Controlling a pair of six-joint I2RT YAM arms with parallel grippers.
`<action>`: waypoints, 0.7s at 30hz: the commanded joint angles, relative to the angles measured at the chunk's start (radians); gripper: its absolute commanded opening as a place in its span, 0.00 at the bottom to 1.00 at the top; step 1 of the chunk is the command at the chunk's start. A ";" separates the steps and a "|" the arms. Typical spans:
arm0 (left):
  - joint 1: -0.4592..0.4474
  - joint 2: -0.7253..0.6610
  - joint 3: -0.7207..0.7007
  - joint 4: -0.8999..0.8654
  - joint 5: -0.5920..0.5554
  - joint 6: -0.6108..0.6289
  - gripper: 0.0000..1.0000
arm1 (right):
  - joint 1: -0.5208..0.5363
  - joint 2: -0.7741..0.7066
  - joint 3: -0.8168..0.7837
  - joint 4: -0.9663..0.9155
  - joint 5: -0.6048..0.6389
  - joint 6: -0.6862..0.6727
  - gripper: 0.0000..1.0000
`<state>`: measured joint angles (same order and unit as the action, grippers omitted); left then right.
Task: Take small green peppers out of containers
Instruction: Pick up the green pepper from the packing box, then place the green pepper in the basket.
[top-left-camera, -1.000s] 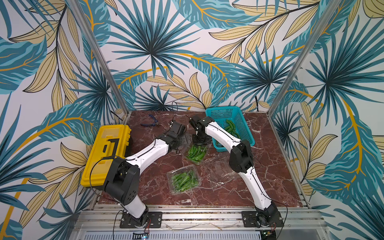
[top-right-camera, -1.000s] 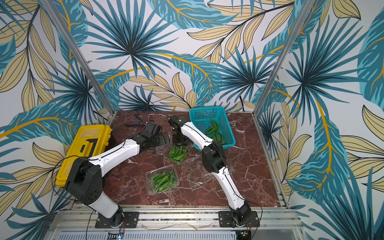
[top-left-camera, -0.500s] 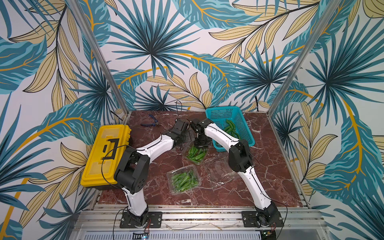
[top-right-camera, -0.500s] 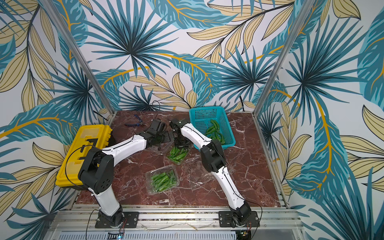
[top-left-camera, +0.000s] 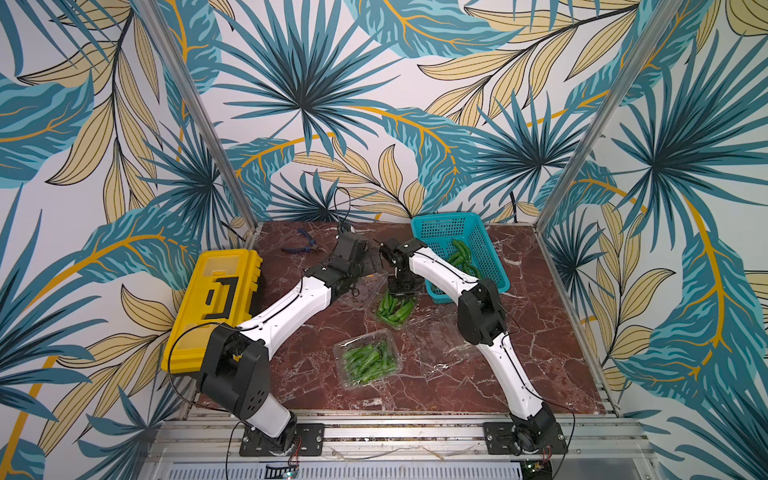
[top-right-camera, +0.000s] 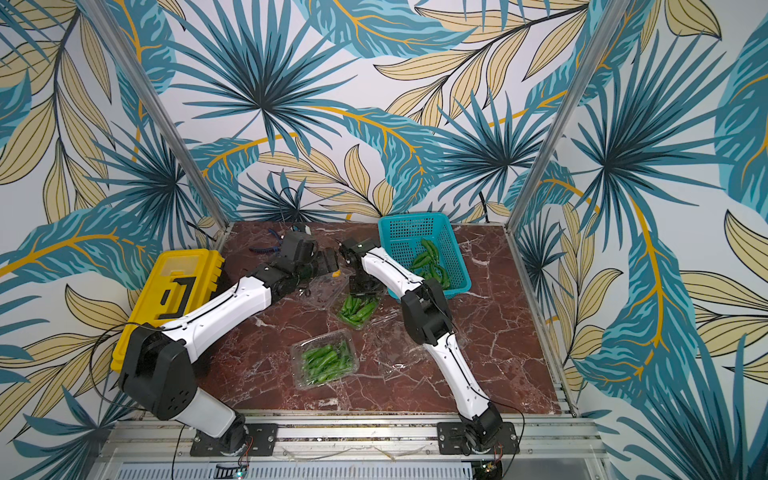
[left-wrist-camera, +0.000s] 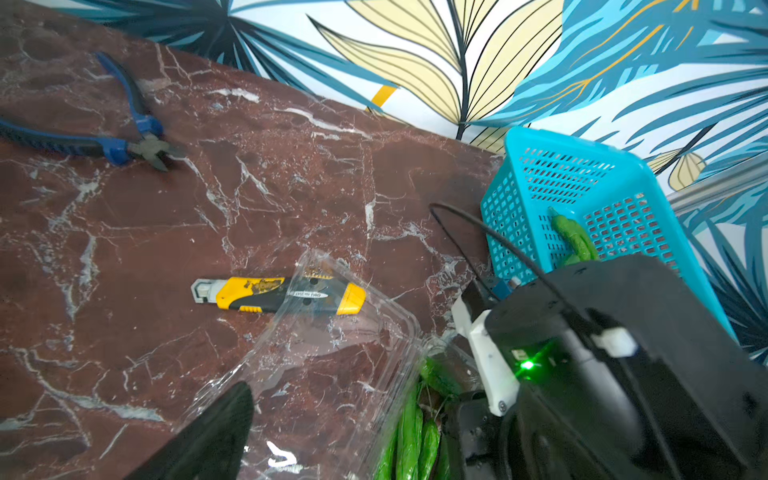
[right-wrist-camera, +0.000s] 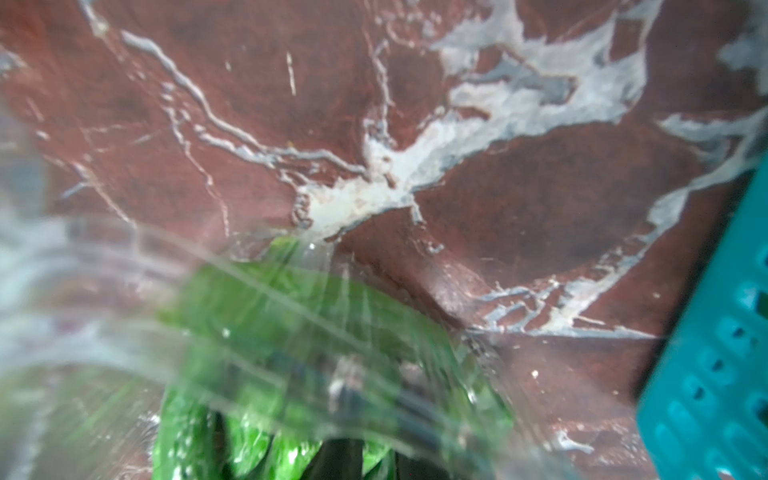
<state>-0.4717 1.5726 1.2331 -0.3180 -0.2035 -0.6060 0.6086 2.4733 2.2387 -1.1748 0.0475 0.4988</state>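
My right gripper should next lift out of the open container, move across over the basket's near end and release, because the teal basket beside the container already holds peppers.
An open clear container at mid-table holds small green peppers. Its lid lies flat toward the back left. My right gripper points down into that heap. In the right wrist view, blurred through the plastic, its dark fingers stand close together with a green sliver between them. My left gripper hovers open beside the lid; one finger shows over the table and the other dark in front of the right arm. A second container, closed, holds more peppers nearer the front.
A teal basket with several peppers stands at the back right, close to the right arm. An empty clear container lies near the right forearm. A yellow toolbox sits at the left, with pliers and a utility knife at the back.
My left arm is in about the same place as before, its open gripper still beside the lid. The right gripper's fingers have drawn together in the pepper heap.
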 joint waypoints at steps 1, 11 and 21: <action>-0.002 -0.011 -0.040 0.002 -0.025 0.004 1.00 | 0.004 -0.157 -0.136 0.141 -0.016 -0.008 0.00; -0.002 0.000 -0.034 0.002 -0.002 0.025 1.00 | 0.004 -0.420 -0.438 0.466 -0.073 0.014 0.00; -0.020 0.007 -0.038 0.001 0.001 0.033 1.00 | -0.052 -0.608 -0.534 0.534 0.223 0.001 0.00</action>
<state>-0.4801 1.5730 1.2083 -0.3256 -0.2016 -0.5911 0.5953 1.9640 1.7264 -0.6651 0.0994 0.5034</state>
